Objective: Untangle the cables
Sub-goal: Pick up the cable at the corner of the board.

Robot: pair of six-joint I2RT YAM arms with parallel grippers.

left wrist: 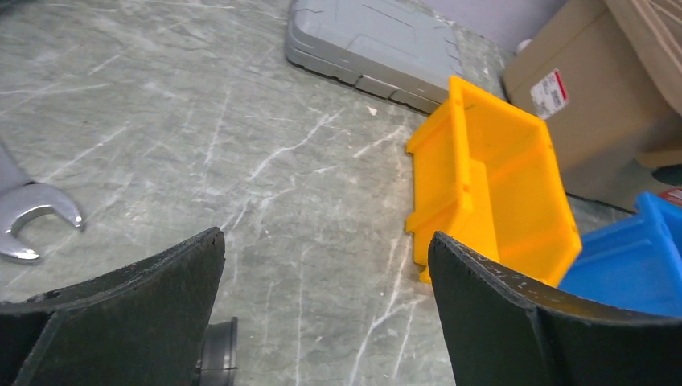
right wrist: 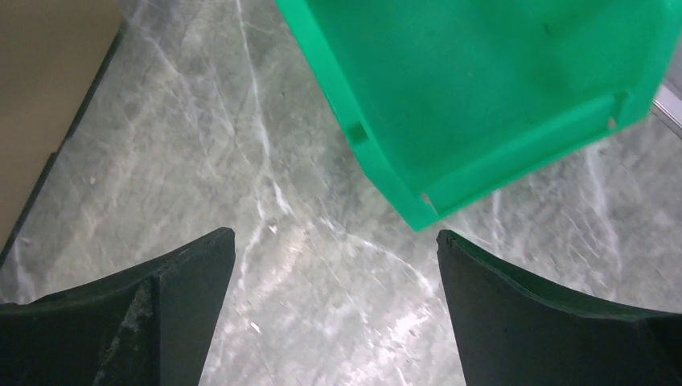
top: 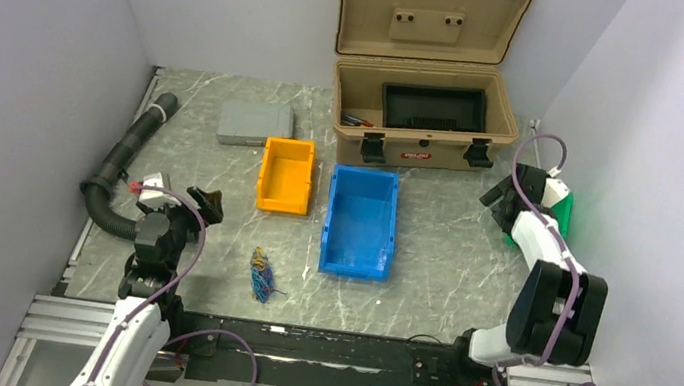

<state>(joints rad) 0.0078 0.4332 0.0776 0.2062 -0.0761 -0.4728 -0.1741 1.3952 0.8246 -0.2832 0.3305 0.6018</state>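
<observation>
The tangle's middle [top: 261, 273] lies below my left gripper and to its right in the top view. My left gripper will lower its open fingers back and across onto it next.
The cables [top: 260, 274] lie as a small tangle of blue, yellow and purple wires on the marble tabletop, near the front and left of centre. They show only in the top view. My left gripper [top: 206, 202] hangs open to the left of the tangle and a little behind it, with nothing between its fingers; its wrist view [left wrist: 326, 241] looks past open jaws at the table, the wrench, the grey case, the orange and blue bins and the toolbox. My right gripper [top: 502, 197] stands open at the far right, far from the cables, and bare table shows between its fingers [right wrist: 334, 237].
An orange bin [top: 286, 175] and a blue bin [top: 360, 221] sit mid-table. A grey case [top: 255, 123] and an open tan toolbox [top: 420, 113] stand behind. A green bin [right wrist: 482, 88] lies by the right gripper. A black corrugated hose [top: 126, 158] and a wrench [left wrist: 28, 213] lie left.
</observation>
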